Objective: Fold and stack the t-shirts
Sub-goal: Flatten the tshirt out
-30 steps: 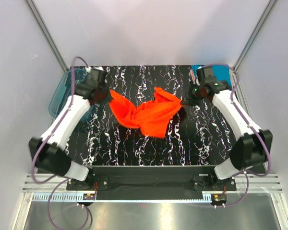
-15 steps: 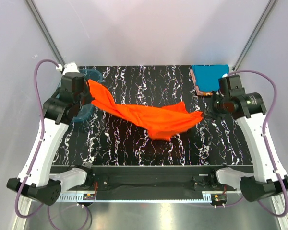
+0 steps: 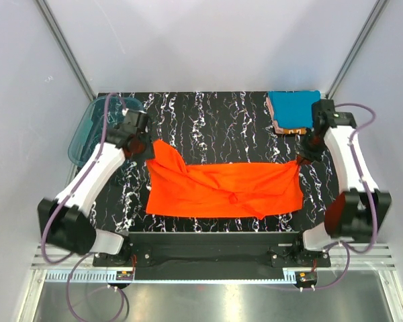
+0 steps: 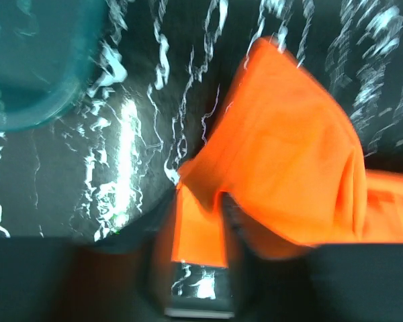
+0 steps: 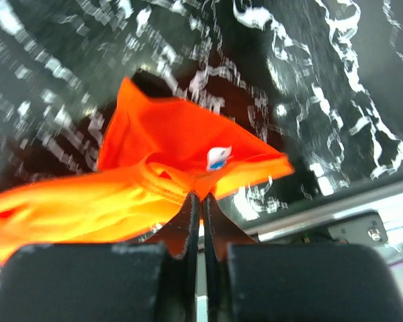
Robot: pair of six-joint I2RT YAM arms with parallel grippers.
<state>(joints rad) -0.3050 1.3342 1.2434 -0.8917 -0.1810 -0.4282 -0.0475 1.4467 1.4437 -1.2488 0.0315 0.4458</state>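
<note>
My left gripper will go outward and to the right in the overhead view, then down onto the shirt's pointed far tip (image 3: 160, 143) (image 4: 264, 52), since it sticks out past my fingers.
The bright orange-red t-shirt (image 3: 225, 191) lies spread wide across the near half of the table. My left gripper (image 3: 144, 144) is at its far left corner. In the left wrist view that gripper (image 4: 201, 198) is open, with a strip of the shirt (image 4: 289, 154) lying loose in the gap. My right gripper (image 3: 301, 159) is at the shirt's far right corner. Seen from the right wrist, it (image 5: 198, 194) is shut on the shirt (image 5: 174, 141) near the collar label (image 5: 218, 159). A folded teal t-shirt (image 3: 292, 107) tops a stack at the back right, with a pinkish-orange edge (image 3: 292, 129) under it.
A translucent teal tub (image 3: 87, 131) stands at the table's back left corner, close to my left arm, and shows again in the left wrist view (image 4: 33, 60). The black marbled table (image 3: 215, 117) ends at a metal rail (image 5: 336, 215) on the near side.
The shirt, stretched in the air between both grippers, has come down flat on the table toward the near edge. My right arm moved out to the right. My left jaws have parted.
</note>
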